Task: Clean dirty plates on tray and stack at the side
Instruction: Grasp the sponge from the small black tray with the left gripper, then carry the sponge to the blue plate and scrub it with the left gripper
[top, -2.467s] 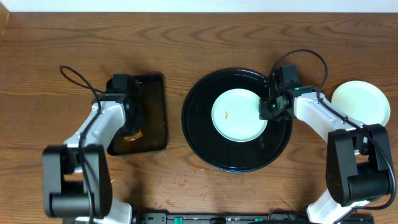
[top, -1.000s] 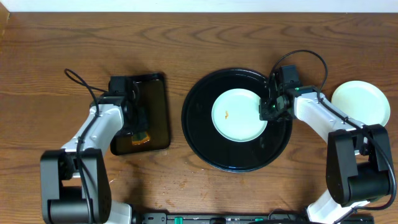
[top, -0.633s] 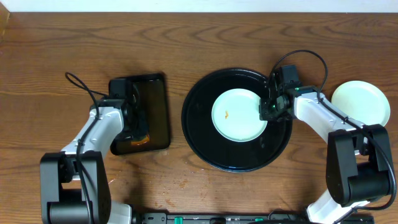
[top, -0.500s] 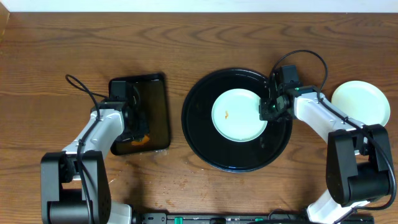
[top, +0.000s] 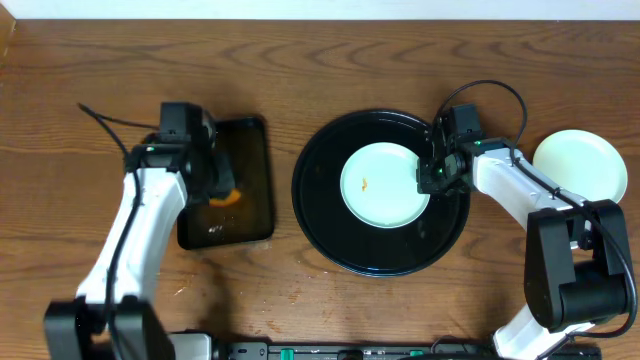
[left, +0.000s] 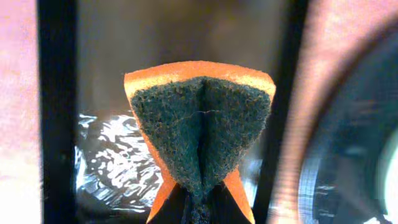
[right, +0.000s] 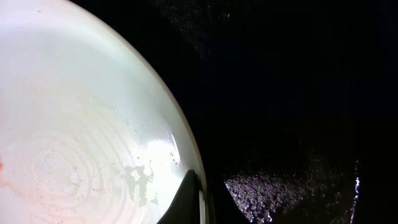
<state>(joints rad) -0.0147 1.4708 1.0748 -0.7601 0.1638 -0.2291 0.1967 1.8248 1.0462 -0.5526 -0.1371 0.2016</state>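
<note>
Next, my left gripper carries the sponge (top: 227, 198) onto the plate and wipes, because an orange smear remains. Then it returns and lowers to release the sponge on the rectangular tray's wet bottom.
A pale mint-blue plate (top: 385, 186) with a small orange smear lies on the large round black tray (top: 330, 225). My right gripper (top: 432, 178) is shut on the plate's right rim. In the right wrist view the jaws (right: 198, 202) pinch that rim, with the plate (right: 74, 124) on the left and the wet tray floor (right: 298, 93) on the right. My left gripper (top: 213, 190) is shut on a folded orange sponge (top: 227, 198) with a dark scouring side (left: 199, 130), held above the small rectangular black tray (top: 245, 150).
A pale plate (top: 578, 165) sits on the wooden table at the far right, beside the round tray. The rectangular tray floor (left: 161, 37) is wet. The round tray's edge (left: 348, 143) shows at the right of the left wrist view.
My left arm has lifted and swung away from me, carrying the sponge from the near end of the rectangular tray to over its middle. The right arm and plate have not moved.
</note>
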